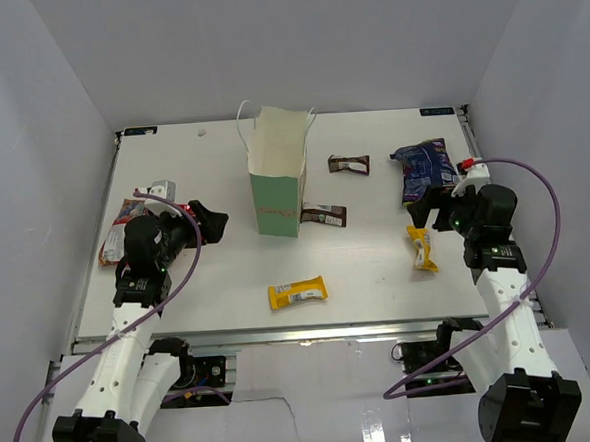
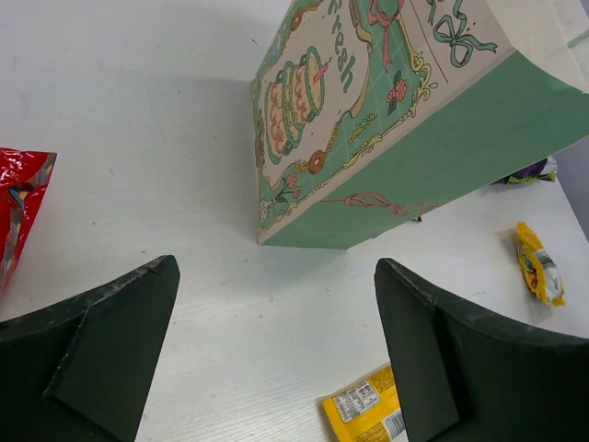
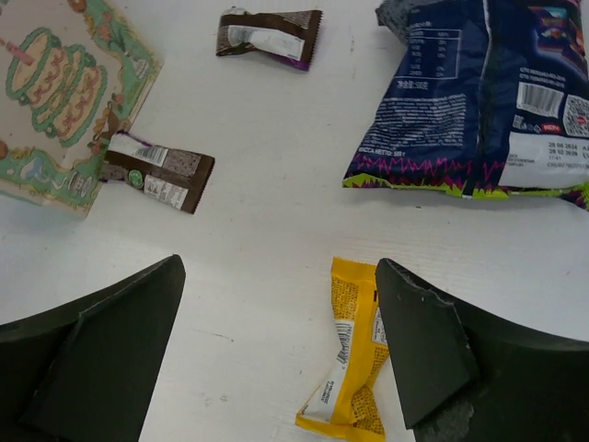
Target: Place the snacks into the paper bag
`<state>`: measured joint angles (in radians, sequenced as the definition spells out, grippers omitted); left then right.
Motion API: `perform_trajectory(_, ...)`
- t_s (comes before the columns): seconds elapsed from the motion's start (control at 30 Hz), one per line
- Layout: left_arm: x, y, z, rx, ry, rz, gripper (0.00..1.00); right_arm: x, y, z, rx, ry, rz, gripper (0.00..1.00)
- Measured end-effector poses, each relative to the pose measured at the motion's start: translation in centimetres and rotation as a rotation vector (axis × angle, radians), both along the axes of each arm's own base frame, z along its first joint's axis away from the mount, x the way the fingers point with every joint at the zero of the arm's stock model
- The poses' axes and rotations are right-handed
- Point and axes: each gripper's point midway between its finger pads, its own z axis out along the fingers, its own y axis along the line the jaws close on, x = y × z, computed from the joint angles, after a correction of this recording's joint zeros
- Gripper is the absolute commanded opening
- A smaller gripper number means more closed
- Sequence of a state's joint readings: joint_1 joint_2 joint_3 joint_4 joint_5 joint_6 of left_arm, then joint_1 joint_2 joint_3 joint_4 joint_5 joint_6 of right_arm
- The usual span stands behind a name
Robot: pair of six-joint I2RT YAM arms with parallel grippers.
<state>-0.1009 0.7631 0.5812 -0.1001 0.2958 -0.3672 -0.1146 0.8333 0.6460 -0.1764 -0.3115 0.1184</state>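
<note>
The robot's right gripper will move outward and go down onto the middle of the dark blue bag point(image 1: 424, 168) point(image 3: 474, 97), since that lies outward of the gripper, past the yellow bar.
The mint-green paper bag point(image 1: 275, 172) stands upright and open at mid-table. My left gripper point(image 1: 215, 224) is open and empty, left of the bag; the left wrist view shows the bag's printed side point(image 2: 368, 120) ahead and a yellow bar point(image 2: 368, 414) by the right finger. A red-orange packet point(image 1: 114, 242) lies partly under my left arm. My right gripper point(image 1: 427, 211) is open, high above the other yellow bar point(image 3: 354, 368), which lies near its right finger. The dark blue bag point(image 1: 424, 168) lies beyond it. Two dark brown bars point(image 1: 349, 164) point(image 1: 324, 215) lie right of the bag.
The first yellow bar point(image 1: 297, 294) lies near the table's front edge. White walls enclose the table on three sides.
</note>
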Motion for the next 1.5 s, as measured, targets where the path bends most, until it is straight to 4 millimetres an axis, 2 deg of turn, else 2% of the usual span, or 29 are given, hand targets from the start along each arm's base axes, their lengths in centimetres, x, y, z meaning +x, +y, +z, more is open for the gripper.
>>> perform_trajectory(0.07,0.0,0.0,-0.2,0.001,0.008,0.001,0.98,-0.4,0.9,0.1,-0.031,-0.053,0.085,0.90)
perform_trajectory(0.17,0.0,0.0,-0.2,0.001,0.008,0.001,0.98,-1.3,2.3,-0.9,-0.079,-0.072,0.230,0.90)
perform_trajectory(0.37,0.0,0.0,-0.2,0.001,0.010,-0.001,0.98,-1.6,3.8,-3.9,-0.146,0.050,0.466,0.90)
perform_trajectory(0.5,0.0,-0.3,-0.5,-0.004,0.023,-0.018,0.98,0.0,3.6,-2.9,-0.178,0.069,0.506,0.90)
perform_trajectory(0.57,0.0,-0.5,-0.5,-0.010,0.028,-0.027,0.98,1.7,3.0,-1.6,-0.201,0.062,0.475,0.91)
perform_trajectory(0.73,-0.2,-0.8,-0.5,-0.021,0.031,-0.046,0.98,7.4,0.1,-1.1,-0.222,0.124,0.285,0.93)
perform_trajectory(0.87,-0.3,-1.0,-0.5,-0.026,0.032,-0.054,0.98,11.1,-2.8,-3.3,-0.259,0.214,0.068,0.93)
perform_trajectory(0.97,-0.3,-1.0,-0.5,-0.027,0.033,-0.056,0.98,13.3,-3.8,-5.3,-0.301,0.274,-0.033,0.93)
perform_trajectory(1.23,-0.2,-1.0,-0.7,-0.026,0.039,-0.055,0.98,16.3,-2.1,-7.9,-0.485,0.304,-0.154,0.90)
perform_trajectory(1.37,-0.2,-1.0,-0.8,-0.026,0.044,-0.055,0.98,18.0,-3.7,-9.6,-0.598,0.340,-0.284,0.90)
perform_trajectory(1.5,-0.2,-1.0,-0.8,-0.026,0.044,-0.056,0.98,17.7,-5.5,-11.8,-0.663,0.398,-0.352,0.93)
